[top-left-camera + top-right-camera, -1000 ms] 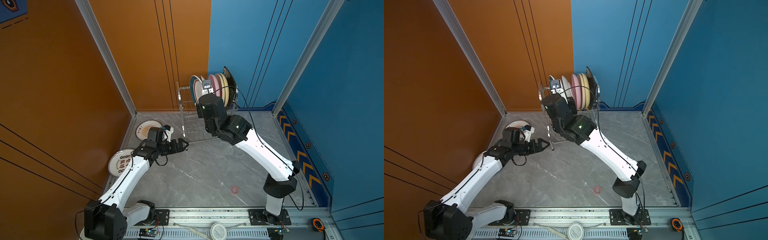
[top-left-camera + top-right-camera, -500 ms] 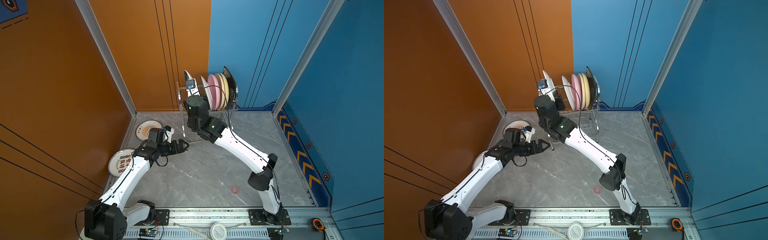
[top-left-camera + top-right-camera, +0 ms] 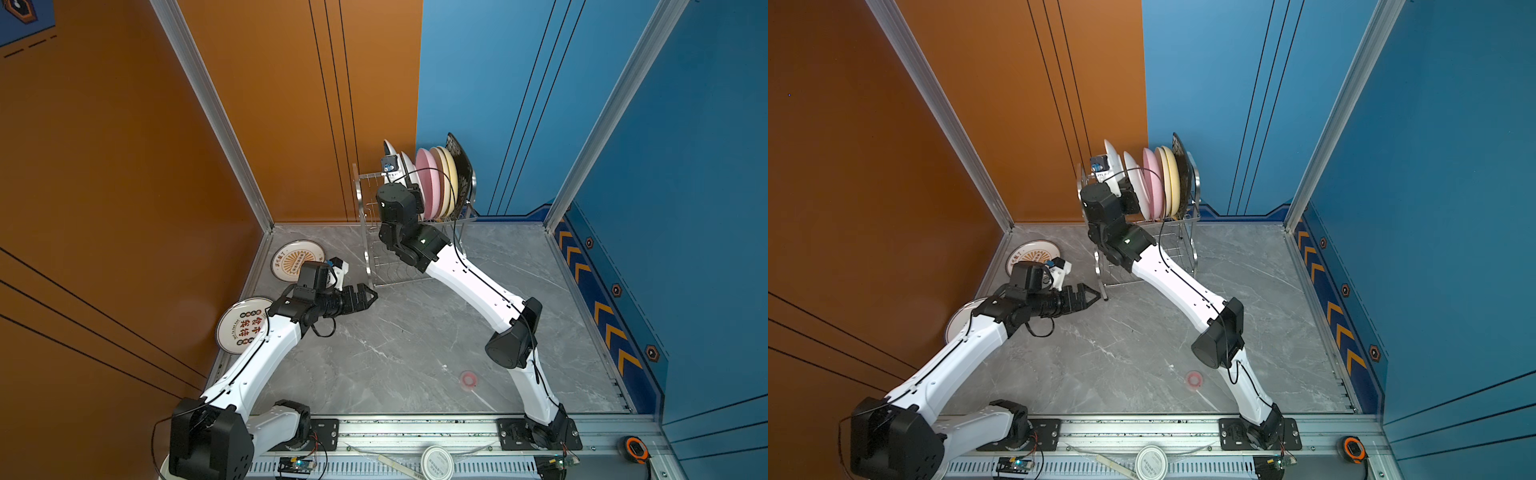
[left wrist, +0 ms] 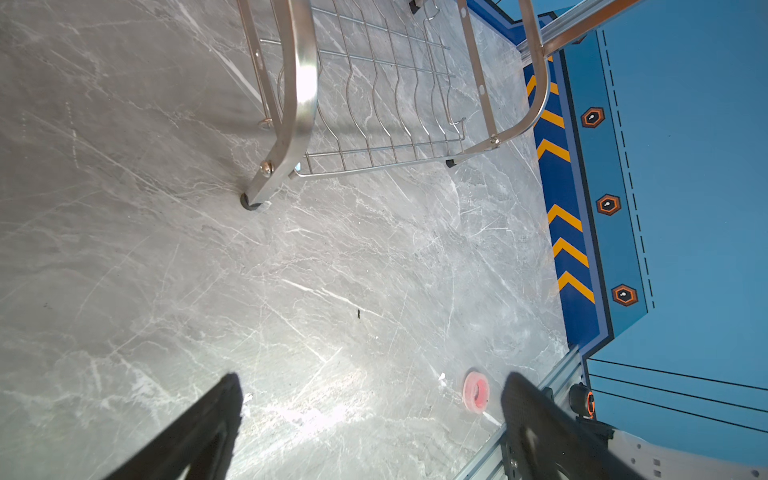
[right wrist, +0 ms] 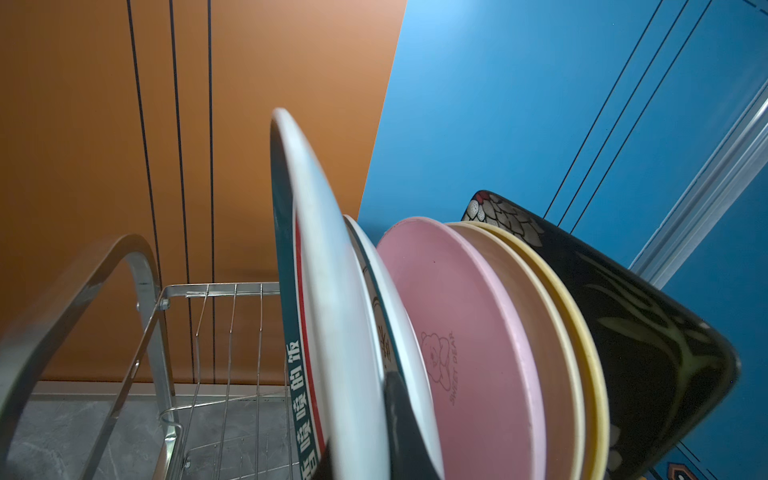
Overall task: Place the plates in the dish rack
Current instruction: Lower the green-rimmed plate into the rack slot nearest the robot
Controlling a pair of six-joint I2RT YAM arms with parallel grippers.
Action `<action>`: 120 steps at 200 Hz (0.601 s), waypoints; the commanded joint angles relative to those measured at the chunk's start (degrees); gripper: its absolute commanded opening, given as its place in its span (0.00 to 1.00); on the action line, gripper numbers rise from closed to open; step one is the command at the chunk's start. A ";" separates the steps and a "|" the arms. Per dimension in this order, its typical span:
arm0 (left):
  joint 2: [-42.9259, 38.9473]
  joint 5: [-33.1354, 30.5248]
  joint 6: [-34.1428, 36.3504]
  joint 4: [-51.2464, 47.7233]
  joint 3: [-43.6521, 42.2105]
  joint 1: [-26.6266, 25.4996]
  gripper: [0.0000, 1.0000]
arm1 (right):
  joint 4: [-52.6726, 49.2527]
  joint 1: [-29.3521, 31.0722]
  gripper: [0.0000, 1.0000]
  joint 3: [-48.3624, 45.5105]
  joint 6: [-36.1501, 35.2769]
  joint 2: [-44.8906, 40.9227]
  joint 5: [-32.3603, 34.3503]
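Observation:
The robot's right gripper needs to move toward the racked teal-rimmed plate (image 3: 1136,177) next, lower its plate beside it and let go, because the held plate still hangs higher than the racked row.
My right gripper (image 5: 365,449) is shut on the rim of a white teal-rimmed plate (image 5: 332,311) (image 3: 390,151). It holds the plate upright over the dish rack (image 3: 365,216) (image 3: 1084,195), higher than the racked plates; the plate's lower edge is hidden. Standing in the upper tier are another teal-rimmed plate (image 3: 409,174), a pink plate (image 5: 469,332), two cream-yellow plates (image 3: 446,178) and a square black floral plate (image 5: 623,316). Two orange-printed plates lie flat at the left, one (image 3: 297,259) farther back than the other (image 3: 241,324). My left gripper (image 3: 368,297) (image 4: 370,415) hovers open and empty by the rack's front leg.
A red ring (image 3: 468,379) (image 4: 476,392) lies on the grey marble table. A small round white lid (image 3: 437,461) and a tape measure (image 3: 636,449) sit on the front rail. Orange and blue walls close in behind the rack. The rack's wavy lower shelf (image 4: 374,104) holds nothing.
The right arm stretched out and carried the held plate down and to the left, then eased slightly back right. The left arm has barely moved.

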 commanded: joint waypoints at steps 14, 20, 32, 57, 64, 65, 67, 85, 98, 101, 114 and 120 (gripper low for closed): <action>-0.98 1.46 -0.32 1.36 -0.99 0.31 0.98 | 0.01 -1.44 0.00 2.39 2.59 -1.38 0.81; -0.91 1.53 -0.37 1.54 -1.04 0.40 0.98 | -0.40 -1.59 0.00 2.43 2.99 -1.32 0.82; -0.80 1.70 -0.37 1.56 -1.06 0.49 0.98 | -0.96 -1.92 0.00 2.39 3.28 -1.40 0.80; -0.80 1.87 -0.42 1.67 -0.88 0.79 0.98 | -2.08 -2.62 0.00 2.36 4.14 -1.59 0.83; -0.72 1.89 -0.40 1.73 -0.93 0.85 0.98 | -2.57 -2.94 0.00 2.40 4.65 -1.70 0.62; -0.71 1.95 -0.41 1.73 -0.94 0.84 0.98 | -2.71 -2.93 0.00 2.38 4.74 -1.69 0.59; -0.71 1.92 -0.42 1.73 -1.00 0.86 0.98 | -2.89 -3.03 0.00 2.41 5.00 -1.72 0.59; -0.73 1.98 -0.41 1.74 -1.09 0.93 0.98 | -5.22 -3.86 0.00 2.43 7.46 -2.02 -0.11; -0.80 1.94 -0.44 1.69 -1.14 1.01 0.98 | -7.02 -4.47 0.00 2.36 9.46 -2.11 -1.12; -0.80 2.03 -0.43 1.73 -1.15 1.04 0.98 | -7.40 -4.63 0.00 2.44 9.90 -2.10 -1.32; -0.81 2.01 -0.45 1.87 -1.25 1.11 0.98 | -8.86 -5.02 0.00 2.36 11.24 -2.11 -2.28; -0.81 2.08 -0.56 1.90 -1.26 1.18 0.98 | -9.47 -5.24 0.00 2.37 12.00 -2.08 -2.64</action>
